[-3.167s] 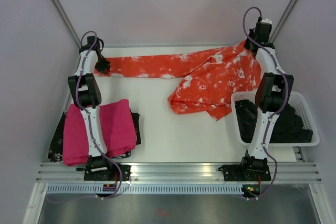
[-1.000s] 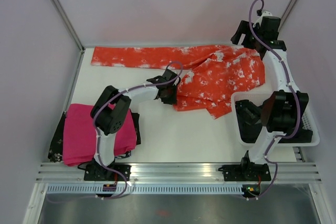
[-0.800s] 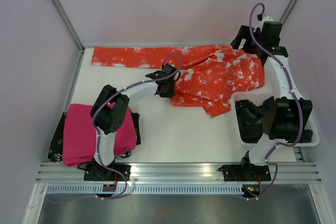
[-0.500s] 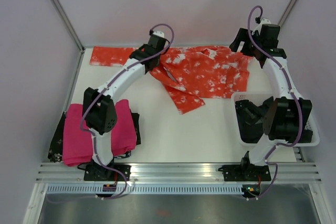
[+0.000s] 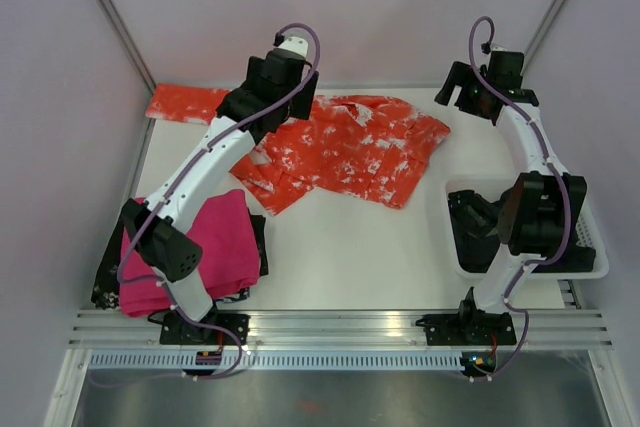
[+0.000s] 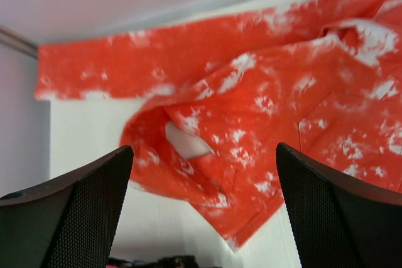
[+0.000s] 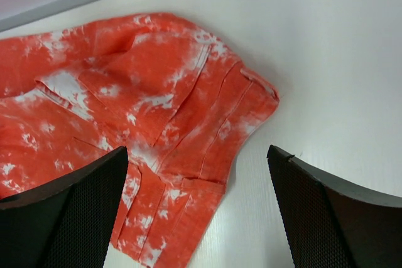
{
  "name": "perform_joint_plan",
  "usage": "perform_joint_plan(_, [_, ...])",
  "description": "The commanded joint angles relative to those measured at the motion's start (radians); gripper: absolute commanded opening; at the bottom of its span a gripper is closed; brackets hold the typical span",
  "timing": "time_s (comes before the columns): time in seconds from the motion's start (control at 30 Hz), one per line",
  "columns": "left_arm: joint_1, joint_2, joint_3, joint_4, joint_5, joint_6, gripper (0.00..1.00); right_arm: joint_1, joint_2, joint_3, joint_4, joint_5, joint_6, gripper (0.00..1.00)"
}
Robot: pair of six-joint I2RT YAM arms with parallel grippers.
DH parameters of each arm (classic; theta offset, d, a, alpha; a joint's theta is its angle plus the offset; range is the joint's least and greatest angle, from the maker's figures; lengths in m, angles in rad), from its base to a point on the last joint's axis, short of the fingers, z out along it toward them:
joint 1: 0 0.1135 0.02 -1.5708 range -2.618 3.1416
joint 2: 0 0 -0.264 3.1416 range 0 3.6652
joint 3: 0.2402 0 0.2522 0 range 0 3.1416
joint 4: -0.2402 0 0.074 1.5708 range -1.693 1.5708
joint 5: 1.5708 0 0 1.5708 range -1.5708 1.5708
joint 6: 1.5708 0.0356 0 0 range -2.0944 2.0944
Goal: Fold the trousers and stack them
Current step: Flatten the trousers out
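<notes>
My right gripper moves down, back and to its left in the top view next, onto the seam by the trousers' basket-side corner below it.
The trousers are orange-red with white blotches and lie crumpled across the back of the table, one leg reaching toward the far left corner. My left gripper hovers above their left part, open. In the left wrist view, the gripper holds nothing and the trousers lie loose below with a bunched fold. My right gripper hangs open at the back right, just past the waist end. Through the right wrist view the gripper stands wide over a corner of the trousers, apart from them.
A folded magenta-pink cloth lies on a dark garment at the near left. A white basket with a black garment sits at the near right. Walls close in the back and both sides.
My left gripper dragged part of the trousers from the middle toward the back left, then opened and let go. The trousers now lie further left. The right gripper opened too, and moved aside and slightly up.
</notes>
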Motion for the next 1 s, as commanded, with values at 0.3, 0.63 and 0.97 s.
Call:
perform_joint_plan(0.3, [0.420,-0.060,-0.356,-0.264,0.329,-0.564,0.99,0.238,0.034,-0.064,-0.332,0.021,0.044,0.97])
perform_joint_plan(0.63, [0.428,0.098,-0.464,0.044,0.458,-0.464,0.94,0.290,0.086,-0.187,-0.299,0.076,0.092,0.96])
perform_joint_plan(0.97, [0.449,0.278,-0.415,0.198,0.449,-0.261,0.90,0.316,0.154,-0.239,-0.240,0.119,0.127,0.90])
